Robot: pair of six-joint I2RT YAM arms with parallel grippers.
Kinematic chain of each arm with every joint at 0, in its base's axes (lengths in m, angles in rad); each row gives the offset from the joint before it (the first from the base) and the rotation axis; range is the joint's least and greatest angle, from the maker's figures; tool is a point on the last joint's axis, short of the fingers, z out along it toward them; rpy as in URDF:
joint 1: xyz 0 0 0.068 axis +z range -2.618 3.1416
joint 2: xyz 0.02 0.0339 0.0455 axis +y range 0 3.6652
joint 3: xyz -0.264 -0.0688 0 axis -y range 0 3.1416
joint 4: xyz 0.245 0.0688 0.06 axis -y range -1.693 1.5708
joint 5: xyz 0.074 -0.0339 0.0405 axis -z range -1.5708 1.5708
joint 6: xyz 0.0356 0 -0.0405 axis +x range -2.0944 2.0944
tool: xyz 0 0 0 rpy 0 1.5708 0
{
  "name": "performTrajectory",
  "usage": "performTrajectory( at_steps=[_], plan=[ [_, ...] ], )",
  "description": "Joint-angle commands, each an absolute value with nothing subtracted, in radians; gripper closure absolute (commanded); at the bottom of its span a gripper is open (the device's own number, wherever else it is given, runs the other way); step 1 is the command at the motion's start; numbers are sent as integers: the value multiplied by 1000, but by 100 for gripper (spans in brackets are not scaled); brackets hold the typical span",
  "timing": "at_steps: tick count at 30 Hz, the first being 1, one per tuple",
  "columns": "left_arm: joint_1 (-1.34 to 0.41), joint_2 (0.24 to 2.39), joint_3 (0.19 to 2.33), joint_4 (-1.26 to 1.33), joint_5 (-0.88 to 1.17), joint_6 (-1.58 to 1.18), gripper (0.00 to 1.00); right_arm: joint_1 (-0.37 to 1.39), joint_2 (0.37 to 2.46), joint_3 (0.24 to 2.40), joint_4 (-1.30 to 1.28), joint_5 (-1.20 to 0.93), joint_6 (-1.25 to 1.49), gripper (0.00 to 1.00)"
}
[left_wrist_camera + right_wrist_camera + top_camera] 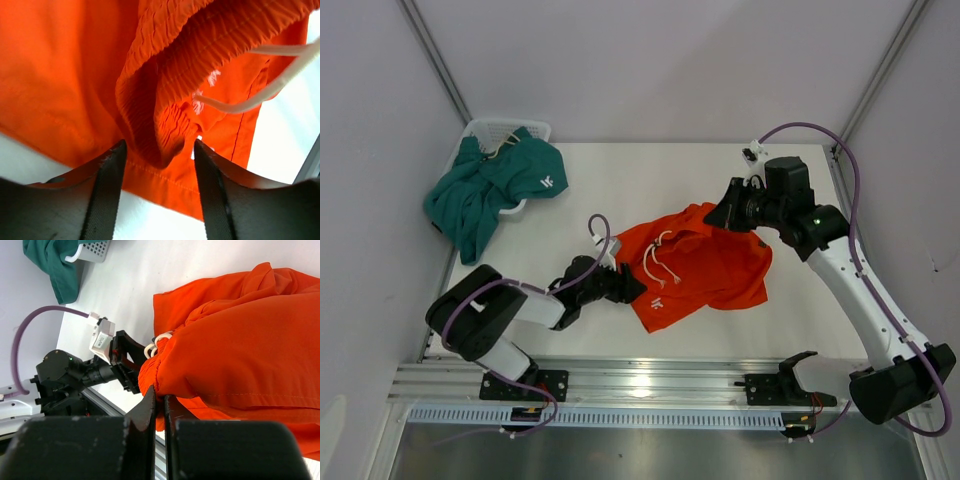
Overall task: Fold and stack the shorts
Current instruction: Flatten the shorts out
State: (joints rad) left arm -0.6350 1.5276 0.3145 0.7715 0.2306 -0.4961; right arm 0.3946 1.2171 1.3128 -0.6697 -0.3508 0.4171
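Observation:
I will first raise the pinched end of the rumpled orange-red shorts (710, 265) high with my right gripper, then lower it and let go, to get the shorts toward the table.
The orange-red shorts (710, 265) lie rumpled at the table's middle, with the white drawstring (655, 262) on top. My right gripper (722, 214) is shut on their far edge; in the right wrist view (161, 400) the fingers pinch a fold of orange fabric (240, 355). My left gripper (632, 285) is at the shorts' left edge, open. In the left wrist view (159, 150) the gathered waistband (165, 115) bulges between the spread fingertips and the drawstring (270, 85) trails right. The teal shorts (485, 190) hang over the basket at far left.
A white mesh basket (505, 128) stands at the table's far left corner under the teal shorts; it also shows in the right wrist view (95, 250). A metal rail (650, 380) runs along the near edge. Walls close in left and right.

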Motion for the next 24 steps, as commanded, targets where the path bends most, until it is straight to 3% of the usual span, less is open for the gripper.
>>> performTrajectory(
  at_steps=[1,4,7,8,9,11,15,19,24],
  plan=[
    [-640,1571,360,906,275,-515,42,391,1181,1330,-646,-383,423,100],
    [-658,1601,402,879,252,-514,47,391,1180,1330,-644,-387,428,100],
    [-663,1628,448,842,244,-512,72,388,1178,1336,-644,-390,431,100],
    [-663,1629,463,827,241,-512,96,387,1178,1341,-644,-387,430,100],
    [-663,1611,477,783,236,-512,100,384,1178,1342,-644,-388,431,100],
    [-661,1560,485,720,189,-508,100,368,1181,1356,-646,-397,434,100],
    [-655,1330,572,341,66,-437,100,339,1209,1435,-649,-426,436,100],
    [-655,1078,816,2,-43,-365,100,322,1258,1610,-707,-448,439,100],
    [-661,960,1205,-429,-88,-311,100,325,1192,1720,-716,-534,508,100]
  ],
)
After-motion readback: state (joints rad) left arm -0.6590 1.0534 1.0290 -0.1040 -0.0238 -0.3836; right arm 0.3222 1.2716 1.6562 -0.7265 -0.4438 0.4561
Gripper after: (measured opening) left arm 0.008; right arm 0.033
